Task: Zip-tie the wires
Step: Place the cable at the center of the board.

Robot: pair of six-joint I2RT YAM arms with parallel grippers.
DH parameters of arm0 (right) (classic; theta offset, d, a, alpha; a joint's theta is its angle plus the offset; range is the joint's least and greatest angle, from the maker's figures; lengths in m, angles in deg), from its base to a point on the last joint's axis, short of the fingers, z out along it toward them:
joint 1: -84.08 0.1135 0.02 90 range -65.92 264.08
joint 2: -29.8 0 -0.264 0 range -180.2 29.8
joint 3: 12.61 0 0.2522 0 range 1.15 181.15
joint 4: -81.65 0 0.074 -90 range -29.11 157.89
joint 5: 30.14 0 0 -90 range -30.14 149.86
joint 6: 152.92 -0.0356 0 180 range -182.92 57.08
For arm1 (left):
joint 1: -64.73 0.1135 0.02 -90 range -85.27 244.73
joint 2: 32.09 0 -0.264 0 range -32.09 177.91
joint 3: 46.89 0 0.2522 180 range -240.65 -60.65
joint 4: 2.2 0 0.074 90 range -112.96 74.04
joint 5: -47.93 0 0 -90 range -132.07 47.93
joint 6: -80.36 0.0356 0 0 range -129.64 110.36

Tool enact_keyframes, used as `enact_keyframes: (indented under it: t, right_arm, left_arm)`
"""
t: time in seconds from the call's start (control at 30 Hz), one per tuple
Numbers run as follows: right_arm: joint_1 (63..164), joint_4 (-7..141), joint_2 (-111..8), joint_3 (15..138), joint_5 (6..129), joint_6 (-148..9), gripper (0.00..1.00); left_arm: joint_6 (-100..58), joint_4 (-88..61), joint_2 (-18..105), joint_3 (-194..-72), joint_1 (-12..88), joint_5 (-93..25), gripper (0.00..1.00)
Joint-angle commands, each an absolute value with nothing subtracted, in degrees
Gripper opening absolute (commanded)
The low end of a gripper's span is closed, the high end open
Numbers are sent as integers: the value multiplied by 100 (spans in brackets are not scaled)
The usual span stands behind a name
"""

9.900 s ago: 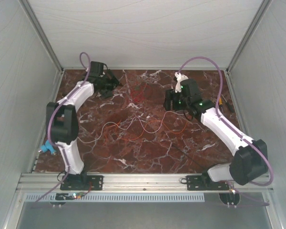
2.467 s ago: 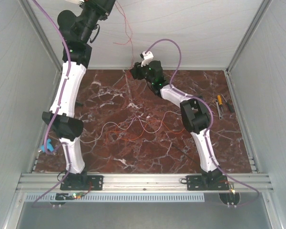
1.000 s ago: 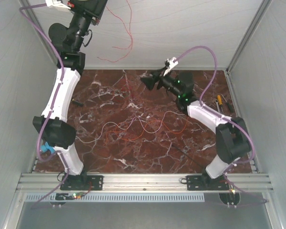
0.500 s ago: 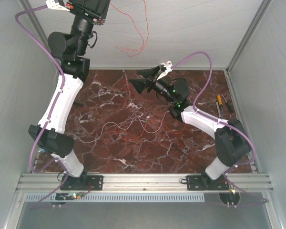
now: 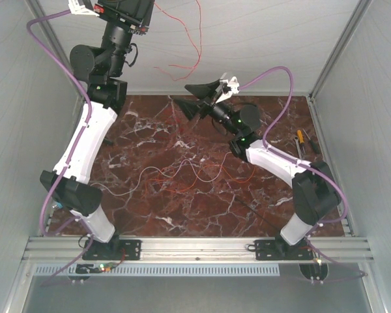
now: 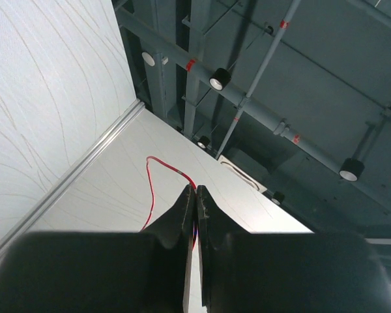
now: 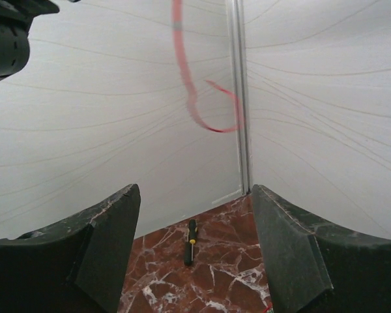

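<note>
My right gripper rises open toward the red wire's hanging strand [image 5: 197, 63] [image 7: 187, 73] next and closes its fingers around it, since the strand hangs above its empty fingers.
My left gripper [image 6: 195, 190] is raised high against the back wall, shut on a red wire [image 6: 154, 171] that comes out at its fingertips. In the top view that red wire [image 5: 197, 40] hangs from it in loose loops in front of the wall. My right gripper [image 5: 186, 99] is open, lifted off the table and pointing left, just below the hanging loops. The right wrist view shows the red wire [image 7: 184, 81] blurred above the open jaws [image 7: 195, 190], with nothing between them. Orange and white wires [image 5: 182, 173] lie spread mid-table. A thin dark strip, apparently the zip tie [image 5: 259, 213], lies near the right arm's base.
A yellow-handled screwdriver [image 5: 300, 139] and another tool lie at the table's right edge. A small black and yellow screwdriver [image 7: 190, 241] lies near the back left corner. White walls close in the table [image 5: 150, 215] on three sides. Purple cables loop over both arms.
The left arm has risen a long way, carrying the hanging red wire with it. The right gripper has moved left and up, towards the hanging loops, staying open.
</note>
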State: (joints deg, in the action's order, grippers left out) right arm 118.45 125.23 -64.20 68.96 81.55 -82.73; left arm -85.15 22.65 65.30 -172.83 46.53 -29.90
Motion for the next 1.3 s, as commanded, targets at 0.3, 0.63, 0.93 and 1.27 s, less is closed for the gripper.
enact_keyframes:
  t: [0.3,0.63,0.93,1.27]
  right_arm:
    - [11847,12906,-6730,7650,7898,-8209,66]
    - [11989,12782,-6869,8108,8381,-8236,65]
    - [12012,12571,-6939,8489,8742,-8159,65]
    - [12029,12511,-7227,8996,8417,-8137,55]
  left_arm:
    - [-8737,2545,6547,-17755,4526,-3104,0]
    - [-8749,2562,6606,-17864,4487,-3159,0]
    - [-8719,2488,6663,-18018,4464,-3117,0]
    - [-8676,2481,6663,-18037,4460,-3153,0]
